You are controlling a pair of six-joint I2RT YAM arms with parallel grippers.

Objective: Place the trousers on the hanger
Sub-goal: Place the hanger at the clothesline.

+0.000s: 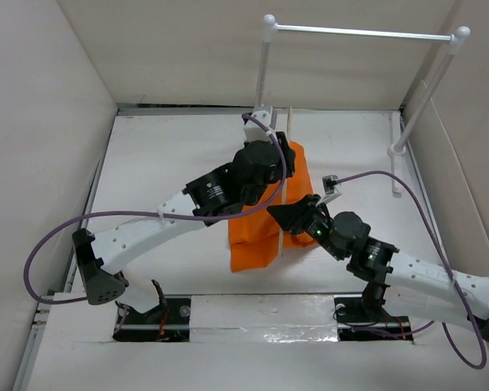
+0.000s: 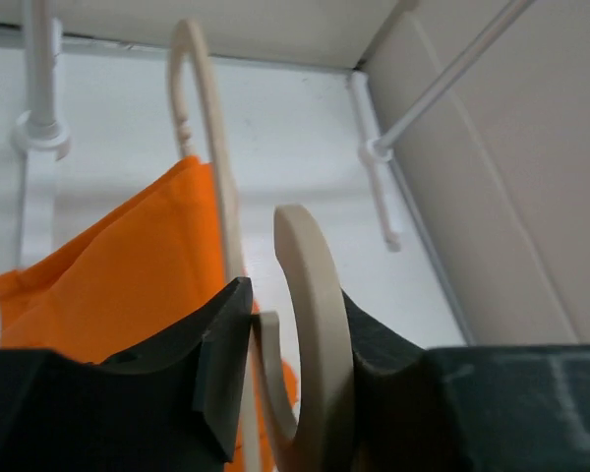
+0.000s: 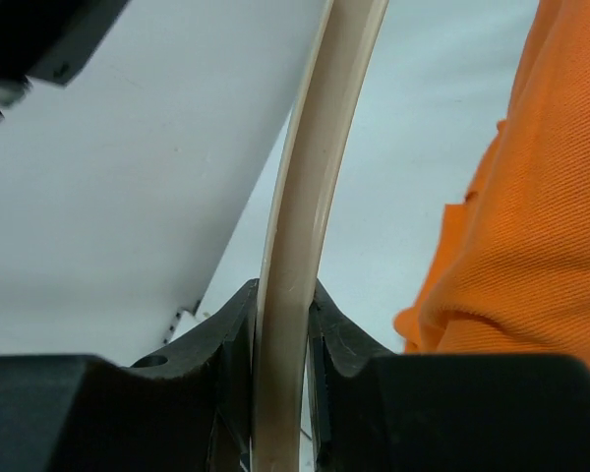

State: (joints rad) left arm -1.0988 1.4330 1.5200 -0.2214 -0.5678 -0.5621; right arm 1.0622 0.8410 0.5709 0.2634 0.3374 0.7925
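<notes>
The hanger (image 1: 291,122) in my right gripper should go up and outward next, and I should let go of it on the bare white bar (image 1: 371,33), which is above and outward of the gripper.
The orange trousers (image 1: 253,240) hang above the middle of the table, with the thin beige hanger (image 1: 291,122) running through them; one end sticks out at the far side. My left gripper (image 1: 275,155) is at the trousers' far end. In the left wrist view, the left gripper (image 2: 295,305) is shut on the hanger's curved hook (image 2: 310,295), with the trousers (image 2: 108,275) behind. My right gripper (image 1: 283,214) is at the trousers' middle. In the right wrist view, the right gripper (image 3: 283,295) is shut on the hanger's bar (image 3: 305,187), with the trousers (image 3: 521,256) to the right.
A white metal rail (image 1: 359,32) on two posts stands at the back right; its posts (image 2: 39,88) also show in the left wrist view. White walls enclose the table on the left, back and right. Purple cables loop beside both arms.
</notes>
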